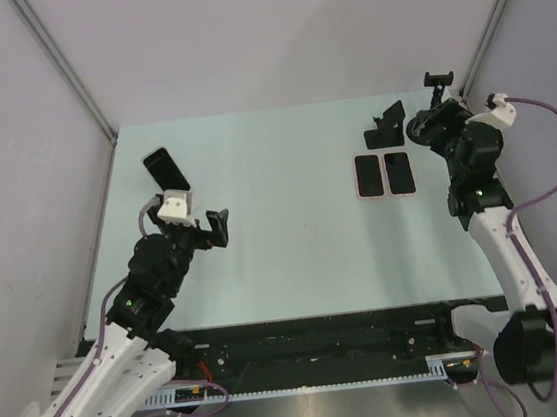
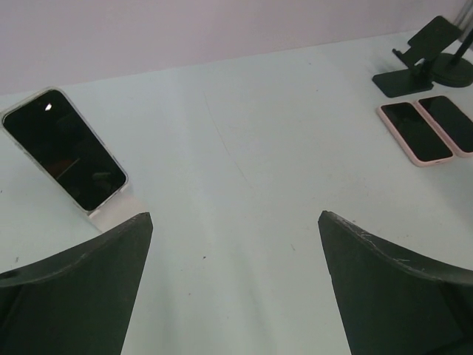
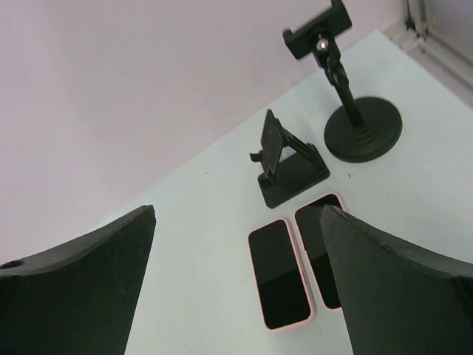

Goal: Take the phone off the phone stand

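Observation:
Next, my left gripper moves outward and turns to close across the phone's upper half (image 1: 159, 163) (image 2: 46, 127), because the phone sits slanted to my open fingers.
A dark-screened phone (image 1: 163, 168) in a clear case leans tilted on a pale phone stand at the table's far left. In the left wrist view the phone (image 2: 65, 150) is at the left, and the stand's foot (image 2: 112, 210) shows under its lower edge. My left gripper (image 1: 217, 227) (image 2: 235, 216) is open, right of and nearer than the phone, with only bare table between its fingers. My right gripper (image 1: 422, 128) (image 3: 236, 209) is open at the far right, holding nothing.
Two pink-cased phones (image 1: 368, 176) (image 1: 399, 173) lie flat side by side at the right, seen also in the right wrist view (image 3: 278, 274). Behind them stand an empty black folding stand (image 1: 386, 126) (image 3: 288, 163) and an empty clamp stand on a round base (image 3: 362, 129).

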`<state>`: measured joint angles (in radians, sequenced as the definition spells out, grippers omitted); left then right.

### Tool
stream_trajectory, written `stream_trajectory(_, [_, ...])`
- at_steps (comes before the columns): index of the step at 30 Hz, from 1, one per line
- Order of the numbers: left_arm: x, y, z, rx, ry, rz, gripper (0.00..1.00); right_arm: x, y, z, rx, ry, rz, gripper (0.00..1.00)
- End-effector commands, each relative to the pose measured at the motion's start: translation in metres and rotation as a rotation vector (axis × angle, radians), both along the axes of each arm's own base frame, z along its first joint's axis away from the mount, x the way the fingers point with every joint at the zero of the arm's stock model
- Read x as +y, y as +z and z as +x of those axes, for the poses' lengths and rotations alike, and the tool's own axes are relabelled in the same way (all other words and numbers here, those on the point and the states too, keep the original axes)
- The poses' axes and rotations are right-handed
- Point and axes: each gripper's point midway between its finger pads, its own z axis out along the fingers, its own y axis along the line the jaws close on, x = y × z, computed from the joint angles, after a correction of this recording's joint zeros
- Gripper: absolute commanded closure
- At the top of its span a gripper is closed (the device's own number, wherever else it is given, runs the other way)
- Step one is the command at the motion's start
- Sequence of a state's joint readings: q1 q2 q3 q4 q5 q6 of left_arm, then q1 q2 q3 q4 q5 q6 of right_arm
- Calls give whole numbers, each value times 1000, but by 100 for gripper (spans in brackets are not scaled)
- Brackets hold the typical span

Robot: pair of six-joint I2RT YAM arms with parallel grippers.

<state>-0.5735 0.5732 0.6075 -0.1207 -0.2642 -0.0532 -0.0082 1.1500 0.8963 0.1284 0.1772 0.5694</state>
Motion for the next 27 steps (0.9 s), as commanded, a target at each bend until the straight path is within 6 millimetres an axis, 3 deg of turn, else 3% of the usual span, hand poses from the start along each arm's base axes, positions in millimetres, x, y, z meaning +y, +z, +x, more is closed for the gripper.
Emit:
stream_trajectory(1, [12,-1,13,10,97,3,0,-2,3,-49,55,-3,-51,0])
stream_trajectory(5, [30,-5,27,44,205,-4,0,3,39,-88,-34,44,-107,0])
stream_trajectory(8, [40,-13,42,98,255,-53,0,7,49,-113,-59,70,-141,0])
stream_trajectory(10, [43,-20,54,147,267,-87,0,4,45,-125,-33,70,-177,0])
stream_trajectory(13, [63,-25,76,210,344,-182,0,8,48,-147,-55,97,-268,0])
stream_trajectory(15, [69,-18,88,217,380,-224,0,3,48,-163,-101,56,-292,0])
stream_trajectory(16, [77,-27,97,248,420,-232,0,5,47,-167,-120,59,-301,0])
stream_trajectory(18, [88,-20,109,242,478,-287,0,9,48,-174,-166,67,-309,0])
stream_trajectory(20, [102,-25,122,258,548,-282,0,9,47,-182,-190,58,-302,0])
stream_trajectory(27, [139,-22,172,249,740,-174,0,14,47,-184,-199,88,-302,0])
